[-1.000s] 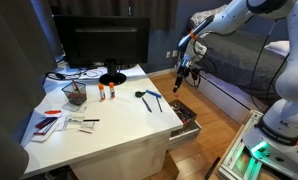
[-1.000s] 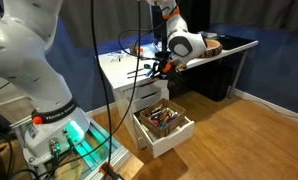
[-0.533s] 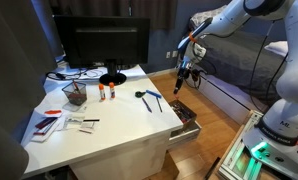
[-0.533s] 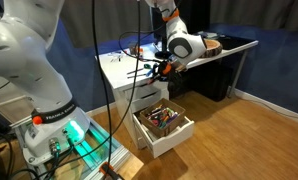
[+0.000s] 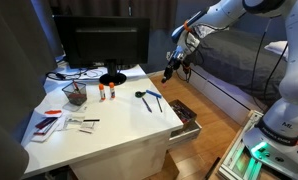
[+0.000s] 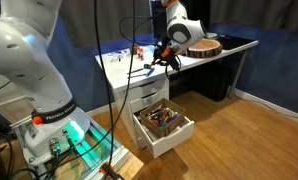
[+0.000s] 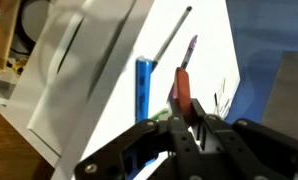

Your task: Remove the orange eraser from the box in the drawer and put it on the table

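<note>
The gripper should move outward over the table and then down to let go of the orange eraser, since the bare tabletop beyond the blue-handled tool is outward and below the gripper.
My gripper [image 7: 185, 122] is shut on the orange eraser [image 7: 180, 88], which sticks out beyond the fingertips. In both exterior views the gripper [image 5: 171, 68] [image 6: 161, 60] hangs in the air above the edge of the white table [image 5: 99, 130], higher than the open drawer [image 5: 185, 119]. The drawer [image 6: 162, 122] holds a box full of small coloured items. In the wrist view the table top lies below the eraser, with a blue-handled tool [image 7: 144, 86] and a thin dark pen [image 7: 171, 42] on it.
On the table are a black monitor [image 5: 99, 45], a mesh cup [image 5: 75, 94], two orange items [image 5: 106, 91], the blue-handled tool [image 5: 149, 97] and papers at the front left [image 5: 54, 122]. A dark bed [image 6: 224, 48] stands behind.
My gripper has risen from over the drawer and moved toward the table edge, carrying the orange eraser. The drawer stays open.
</note>
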Available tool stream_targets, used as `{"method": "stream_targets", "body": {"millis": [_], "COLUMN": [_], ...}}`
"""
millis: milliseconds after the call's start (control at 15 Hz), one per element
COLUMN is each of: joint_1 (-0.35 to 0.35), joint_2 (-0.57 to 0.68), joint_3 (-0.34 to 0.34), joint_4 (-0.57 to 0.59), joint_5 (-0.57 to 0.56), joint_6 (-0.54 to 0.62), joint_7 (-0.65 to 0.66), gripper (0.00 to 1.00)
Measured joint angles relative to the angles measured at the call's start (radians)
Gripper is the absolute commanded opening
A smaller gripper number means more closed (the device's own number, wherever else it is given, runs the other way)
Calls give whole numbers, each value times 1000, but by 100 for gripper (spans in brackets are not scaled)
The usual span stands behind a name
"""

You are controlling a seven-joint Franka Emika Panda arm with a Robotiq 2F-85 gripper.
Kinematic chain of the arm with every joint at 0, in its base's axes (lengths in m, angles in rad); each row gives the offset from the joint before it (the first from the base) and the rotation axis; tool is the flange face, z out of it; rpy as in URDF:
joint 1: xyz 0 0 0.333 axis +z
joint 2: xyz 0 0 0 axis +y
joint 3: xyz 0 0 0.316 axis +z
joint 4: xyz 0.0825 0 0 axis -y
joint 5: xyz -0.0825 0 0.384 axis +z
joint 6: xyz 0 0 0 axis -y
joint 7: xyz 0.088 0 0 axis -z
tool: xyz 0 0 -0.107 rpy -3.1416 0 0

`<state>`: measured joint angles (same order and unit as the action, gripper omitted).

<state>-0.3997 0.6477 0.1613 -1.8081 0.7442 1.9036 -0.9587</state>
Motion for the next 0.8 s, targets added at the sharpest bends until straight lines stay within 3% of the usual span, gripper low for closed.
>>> {"method": "stream_targets", "body": {"millis": [333, 800], "joint_1": [94, 136], "joint_2": [7, 88], "joint_3": [-34, -75], "joint_4": [110, 173], "joint_5": [113, 228], "joint_6": [-12, 104], "joint_7": [210, 385], "gripper": [3, 3]}}
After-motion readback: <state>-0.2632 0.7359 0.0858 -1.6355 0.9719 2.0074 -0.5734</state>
